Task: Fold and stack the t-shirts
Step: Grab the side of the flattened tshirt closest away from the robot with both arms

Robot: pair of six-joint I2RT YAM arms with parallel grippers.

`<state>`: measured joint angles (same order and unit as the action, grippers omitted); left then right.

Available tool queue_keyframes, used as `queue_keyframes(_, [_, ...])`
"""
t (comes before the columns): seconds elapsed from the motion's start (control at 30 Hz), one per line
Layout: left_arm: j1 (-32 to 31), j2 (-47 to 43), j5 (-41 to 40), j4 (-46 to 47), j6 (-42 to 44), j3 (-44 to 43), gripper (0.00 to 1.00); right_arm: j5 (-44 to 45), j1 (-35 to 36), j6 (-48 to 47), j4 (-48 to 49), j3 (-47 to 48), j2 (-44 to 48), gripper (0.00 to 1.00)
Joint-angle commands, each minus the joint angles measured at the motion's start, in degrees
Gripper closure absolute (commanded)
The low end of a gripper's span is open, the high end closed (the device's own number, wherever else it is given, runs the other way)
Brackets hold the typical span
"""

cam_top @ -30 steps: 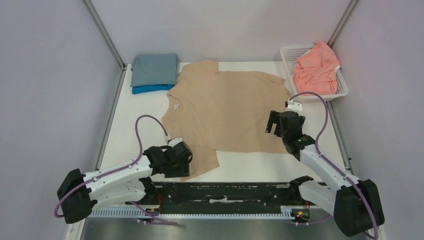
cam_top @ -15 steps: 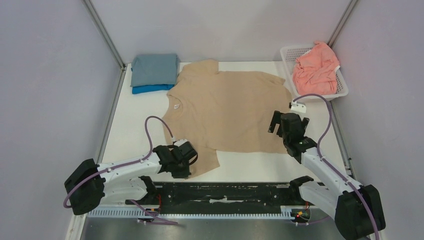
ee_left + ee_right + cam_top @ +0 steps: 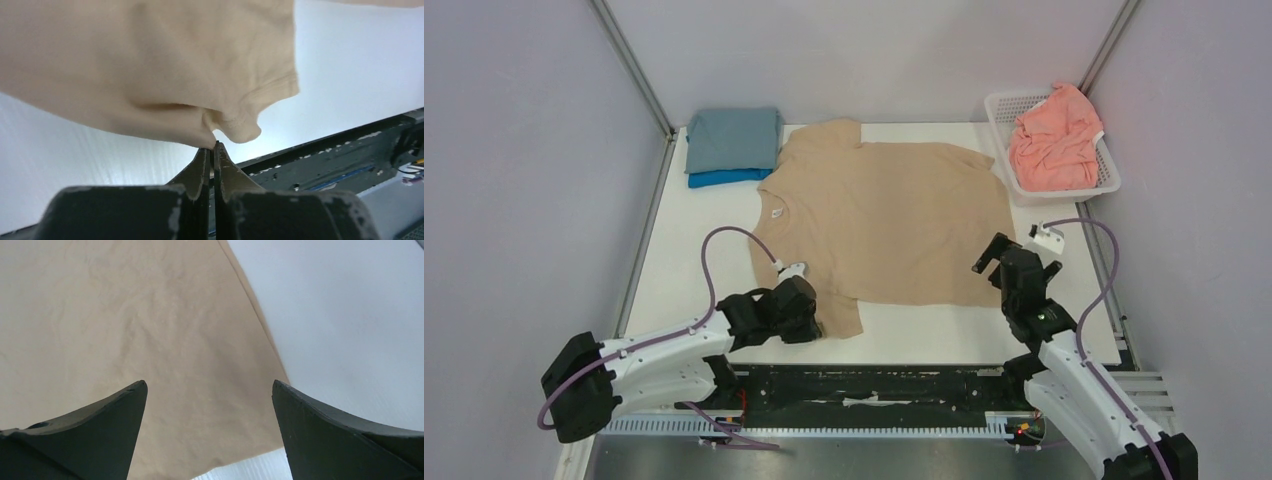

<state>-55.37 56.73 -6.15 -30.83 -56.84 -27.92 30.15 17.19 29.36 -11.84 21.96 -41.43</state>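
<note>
The near sleeve juts out, so my left gripper will next lift, move outward past the collar onto the cloth by the far sleeve (image 3: 815, 172) and let go there.
The tan t-shirt (image 3: 884, 215) lies spread flat in the middle of the table, collar to the left. My left gripper (image 3: 814, 322) sits at its near sleeve. In the left wrist view the jaws of the left gripper (image 3: 214, 146) are shut, pinching the sleeve's hem (image 3: 235, 125), which is lifted a little off the table. My right gripper (image 3: 1004, 265) hovers open over the shirt's near right corner. Its fingers (image 3: 120, 410) stand wide apart above the tan cloth (image 3: 150, 330), with nothing between them.
A folded grey-blue t-shirt (image 3: 732, 137) rests on a bright blue one (image 3: 724, 179) at the far left. The white lattice basket (image 3: 1110, 182) at the far right holds a crumpled salmon-pink t-shirt (image 3: 1054, 140). A black rail (image 3: 874, 385) runs along the near edge.
My left gripper has shut on the near sleeve and shifted slightly right. The right arm has drawn back toward the near right, now over the shirt's corner.
</note>
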Motion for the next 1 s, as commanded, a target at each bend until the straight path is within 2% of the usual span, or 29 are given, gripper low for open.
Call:
queue_keyframes(0.0, [-0.21, 0.22, -0.01, 9.77, 5.15, -2.98, 0.98, 3.37, -1.4, 9.41, -7.76, -4.01, 4.39, 0.02])
queue_keyframes(0.07, [-0.22, 0.76, 0.59, 13.38, 5.85, -2.71, 0.98, 4.46, -3.79, 11.07, -11.0, -4.46, 4.65, 0.02])
queue_keyframes(0.23, [-0.17, -0.55, -0.8, 14.76, 7.74, -2.96, 0.98, 2.3, -8.66, 12.9, -14.09, -5.06, 4.25, 0.02])
queue_keyframes(0.43, [-0.13, -4.21, -4.37, 14.12, 7.89, -2.47, 0.98, -3.77, -9.06, 16.84, -9.23, -10.04, 6.76, 0.09])
queue_keyframes(0.7, [-0.05, -6.49, -7.85, 13.85, 6.04, -1.07, 0.98, -7.14, -9.04, 15.8, -6.61, -14.08, 6.48, 0.19])
queue_keyframes(0.87, [-0.07, -7.71, -9.65, 11.78, 6.12, -1.84, 0.98, -9.13, -9.05, 15.69, -1.36, -15.64, 3.82, 0.4])
queue_keyframes(0.97, [-0.08, -8.89, -11.15, 11.36, 5.72, -2.06, 0.98, -9.44, -9.02, 15.12, 0.58, -15.5, 2.19, 0.62])
